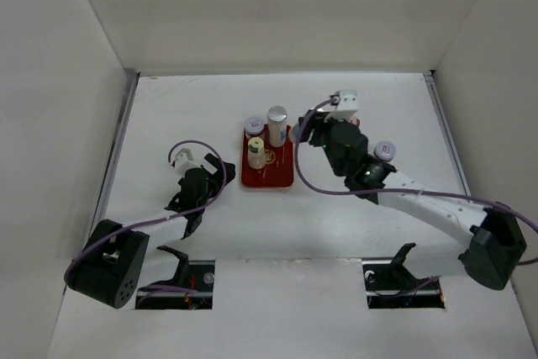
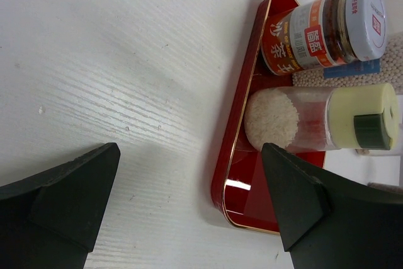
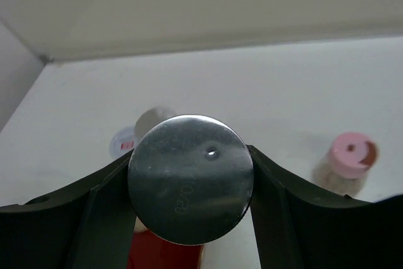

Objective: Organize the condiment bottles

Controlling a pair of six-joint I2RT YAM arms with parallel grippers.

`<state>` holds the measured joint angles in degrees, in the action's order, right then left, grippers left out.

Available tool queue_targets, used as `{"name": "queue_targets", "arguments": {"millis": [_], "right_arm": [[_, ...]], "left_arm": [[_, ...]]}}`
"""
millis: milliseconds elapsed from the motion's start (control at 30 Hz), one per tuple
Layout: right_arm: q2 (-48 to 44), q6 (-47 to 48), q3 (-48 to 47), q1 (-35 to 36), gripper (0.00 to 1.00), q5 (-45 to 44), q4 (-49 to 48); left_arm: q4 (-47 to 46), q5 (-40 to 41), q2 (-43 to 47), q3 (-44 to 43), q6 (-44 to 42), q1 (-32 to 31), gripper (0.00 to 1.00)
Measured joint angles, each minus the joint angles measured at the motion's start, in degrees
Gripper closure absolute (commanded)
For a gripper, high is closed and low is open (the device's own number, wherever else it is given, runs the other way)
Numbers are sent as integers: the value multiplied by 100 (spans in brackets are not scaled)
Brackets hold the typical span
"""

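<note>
My right gripper holds the silver-capped bottle and should next move back and to the left in the top view, lowering the bottle onto the near end of the tray, which is empty.
A red tray (image 1: 267, 176) holds three condiment bottles: a jar with a pale cap (image 1: 253, 126), a tall silver-capped bottle (image 1: 276, 122) and a yellow-green-capped shaker (image 1: 256, 148). My right gripper (image 1: 301, 134) is at the tray's right edge, shut on a silver-capped bottle (image 3: 190, 177) that fills the right wrist view, with the tray (image 3: 164, 255) below it. A pink-capped bottle (image 3: 351, 155) stands on the table to its right. A lilac-capped bottle (image 1: 385, 150) stands right of the arm. My left gripper (image 1: 215, 176) is open and empty, by the tray's near left corner (image 2: 236, 200).
The left wrist view shows the brown-filled jar (image 2: 321, 29) and the shaker of white grains (image 2: 315, 118) side by side in the tray. White walls enclose the table on the left, back and right. Two recesses (image 1: 181, 279) sit in the near edge by the arm bases.
</note>
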<state>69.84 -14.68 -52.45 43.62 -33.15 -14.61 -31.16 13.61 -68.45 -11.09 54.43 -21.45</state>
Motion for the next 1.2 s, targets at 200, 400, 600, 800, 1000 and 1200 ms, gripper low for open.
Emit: {"name": "queue_targets", "arguments": {"millis": [200,400,600,800,1000,1200], "right_arm": [[1266,-208,-140,798,49,278,103],[1687,-387,-212,1285,49,387,376],[2184,-487,-686,1598,48,433,380],[2730,-474,-1080,1687,46,448,345],[3117,-326,-1331,1740,45,308,341],[3215,-157,-1425,1768,43,129,356]], "left_arm": [[7,-9,13,0,0,13,0],[7,-22,87,9,0,61,0],[9,-42,85,11,2,81,0],[9,-66,92,15,2,87,0],[9,-79,157,52,4,118,0],[11,-76,164,66,4,118,0]]}}
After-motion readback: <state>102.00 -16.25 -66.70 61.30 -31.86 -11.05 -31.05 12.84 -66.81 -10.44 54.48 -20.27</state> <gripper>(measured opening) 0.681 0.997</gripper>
